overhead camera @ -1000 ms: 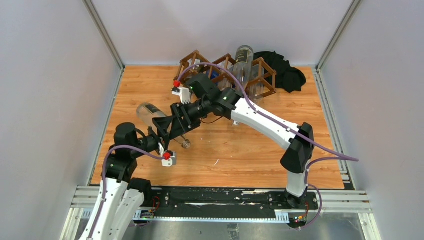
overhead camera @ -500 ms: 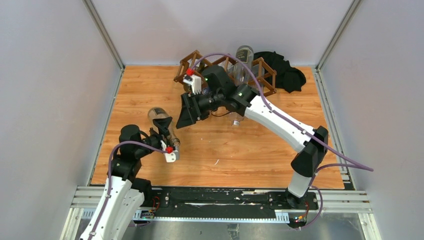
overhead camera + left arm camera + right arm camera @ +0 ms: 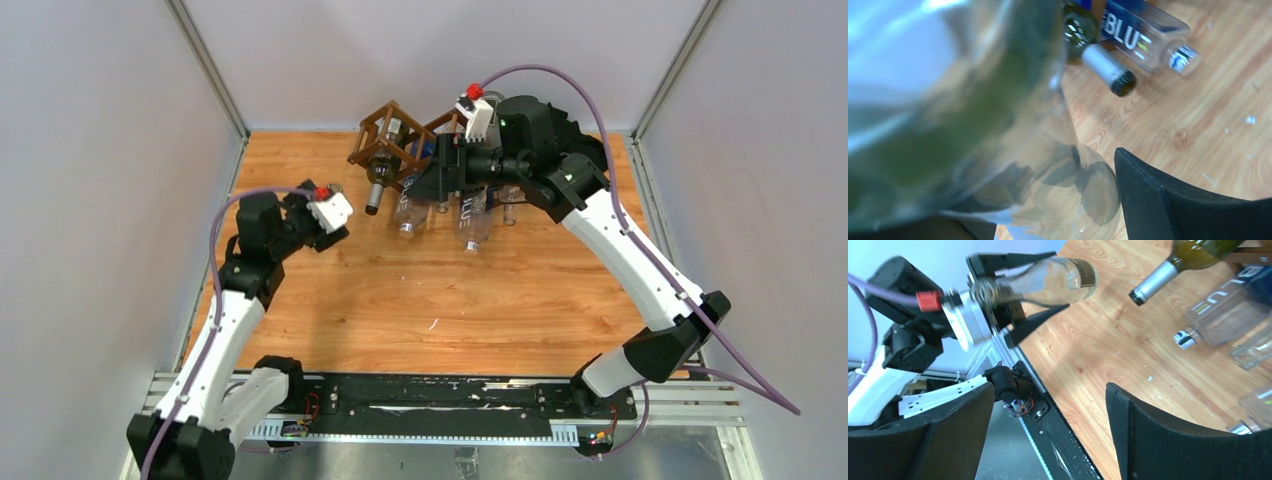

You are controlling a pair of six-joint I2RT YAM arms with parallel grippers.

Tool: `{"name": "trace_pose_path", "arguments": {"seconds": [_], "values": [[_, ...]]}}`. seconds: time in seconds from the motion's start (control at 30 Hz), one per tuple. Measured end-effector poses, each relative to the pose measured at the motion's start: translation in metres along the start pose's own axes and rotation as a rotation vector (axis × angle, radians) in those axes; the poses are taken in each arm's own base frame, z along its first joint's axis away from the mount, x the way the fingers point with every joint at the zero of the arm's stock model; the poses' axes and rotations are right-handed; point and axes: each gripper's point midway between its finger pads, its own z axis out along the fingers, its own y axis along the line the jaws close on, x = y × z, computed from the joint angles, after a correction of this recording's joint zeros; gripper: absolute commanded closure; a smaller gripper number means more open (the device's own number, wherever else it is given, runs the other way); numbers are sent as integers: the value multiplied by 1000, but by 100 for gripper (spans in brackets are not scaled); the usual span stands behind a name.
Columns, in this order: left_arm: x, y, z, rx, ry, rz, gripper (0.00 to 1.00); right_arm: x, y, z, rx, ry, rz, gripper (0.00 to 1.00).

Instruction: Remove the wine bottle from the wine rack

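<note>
I need to carry the bottle outward with my left gripper next, lower it onto the empty tabletop (image 3: pixel 337 168) beside the rack and then let it go, because that tabletop is outward of and below my left gripper.
The dark brown wine rack (image 3: pixel 388 128) stands at the back of the table, its right part hidden by my right arm. A green wine bottle (image 3: pixel 379 186) with a silver foil neck (image 3: pixel 1150 287) sticks out of it, and it also shows in the left wrist view (image 3: pixel 1100 65). My left gripper (image 3: pixel 322 222) is shut on a clear glass wine bottle (image 3: pixel 1048 282), held off the table at the left. That bottle fills the left wrist view (image 3: pixel 998 125), between the fingers (image 3: pixel 1168 200). My right gripper (image 3: pixel 1048 440) is open and empty, in the air by the rack (image 3: pixel 440 178).
Clear bottles (image 3: pixel 410 212) (image 3: pixel 474 226) hang out of the rack's front, necks towards the table; one reads BLUE (image 3: pixel 1223 310). The wooden table (image 3: pixel 450 300) is walled by grey panels. A black rail (image 3: pixel 430 395) runs along the near edge.
My left gripper has taken the clear bottle from my right gripper and swung back. My right gripper has let go and moved back to the rack.
</note>
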Motion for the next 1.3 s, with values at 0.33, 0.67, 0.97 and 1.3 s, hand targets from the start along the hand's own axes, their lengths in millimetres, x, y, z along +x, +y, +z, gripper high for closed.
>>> {"name": "trace_pose_path", "arguments": {"seconds": [0.33,0.67,0.97,1.3], "values": [[18,70,39,-129,142,-432,100,-3,-34,-14,141,-42,31,12],[31,112,73,-203,184,-669,100,-21,-70,-30,251,-105,72,12],[87,116,108,-246,238,-765,100,-34,-100,-46,328,-155,116,12],[117,130,158,-277,184,-830,100,-36,-117,-53,372,-162,143,13]]}}
